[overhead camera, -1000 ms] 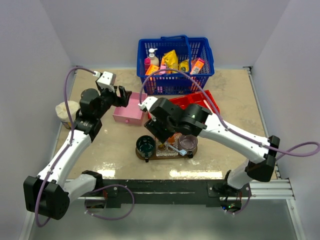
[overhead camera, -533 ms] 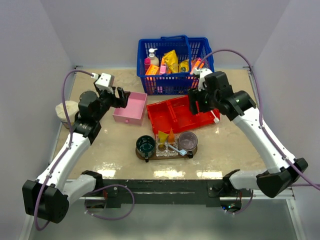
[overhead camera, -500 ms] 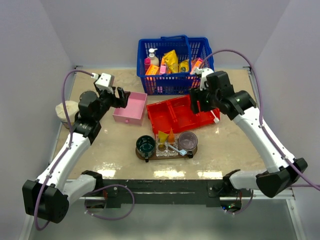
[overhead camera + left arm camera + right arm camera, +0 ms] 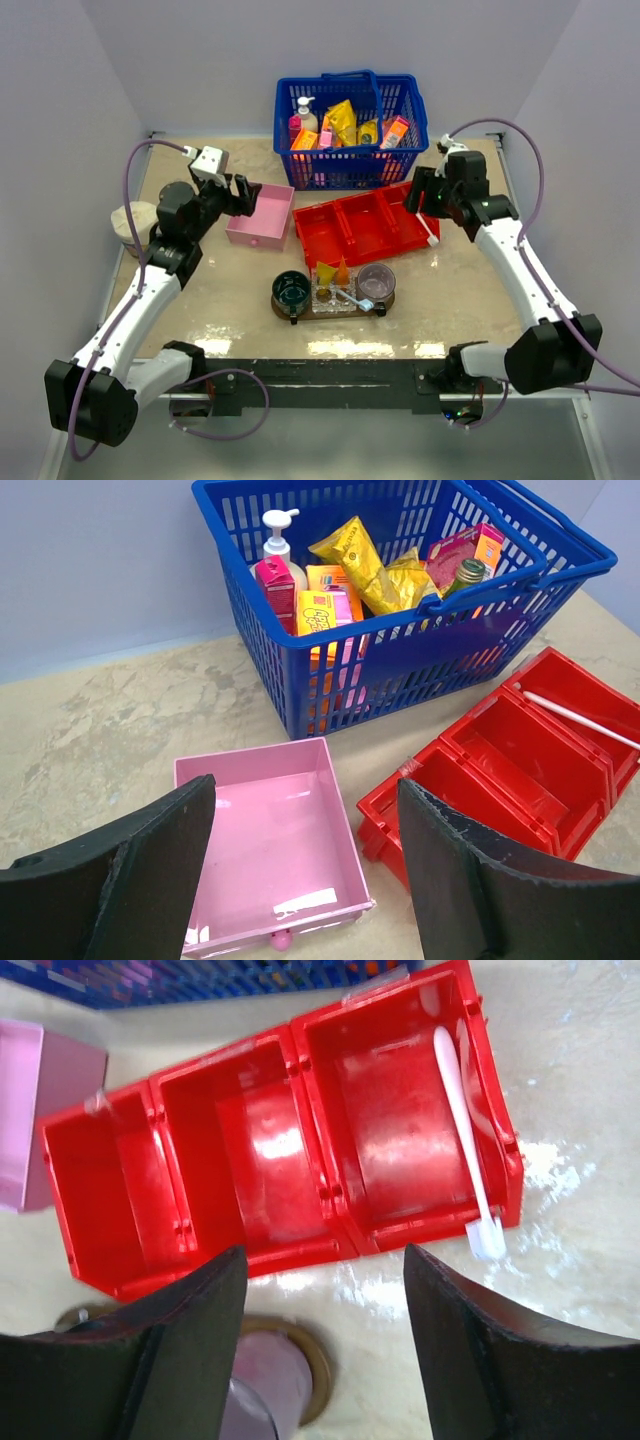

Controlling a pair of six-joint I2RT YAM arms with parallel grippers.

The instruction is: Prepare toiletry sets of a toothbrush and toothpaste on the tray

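Note:
My right gripper moves down and to the right in the top view next and closes on the second toothbrush's head (image 4: 433, 240) (image 4: 487, 1240), since it sticks out past the red bin's rim.
The dark brown tray (image 4: 335, 312) lies at the front centre. On it are two orange-yellow toothpaste tubes (image 4: 334, 273) and one white toothbrush (image 4: 353, 296), between a green cup (image 4: 291, 289) and a purple cup (image 4: 375, 282). The second toothbrush (image 4: 426, 226) lies in the right compartment of the red bin (image 4: 350, 232). In the right wrist view this toothbrush (image 4: 461, 1135) has its head over the bin's rim. My right gripper (image 4: 417, 196) is open and empty above the bin's right end (image 4: 322, 1260). My left gripper (image 4: 245, 194) is open and empty over the pink box (image 4: 305, 790).
The pink box (image 4: 262, 215) is empty and stands left of the red bin. A blue basket (image 4: 350, 160) of packets and bottles stands at the back. A beige roll (image 4: 130, 222) sits at the far left. The purple cup (image 4: 262, 1392) and tray rim (image 4: 322, 1365) show below my right gripper.
My right arm has swung from over the tray back to the right, above the red bin's right end. The left arm has not moved.

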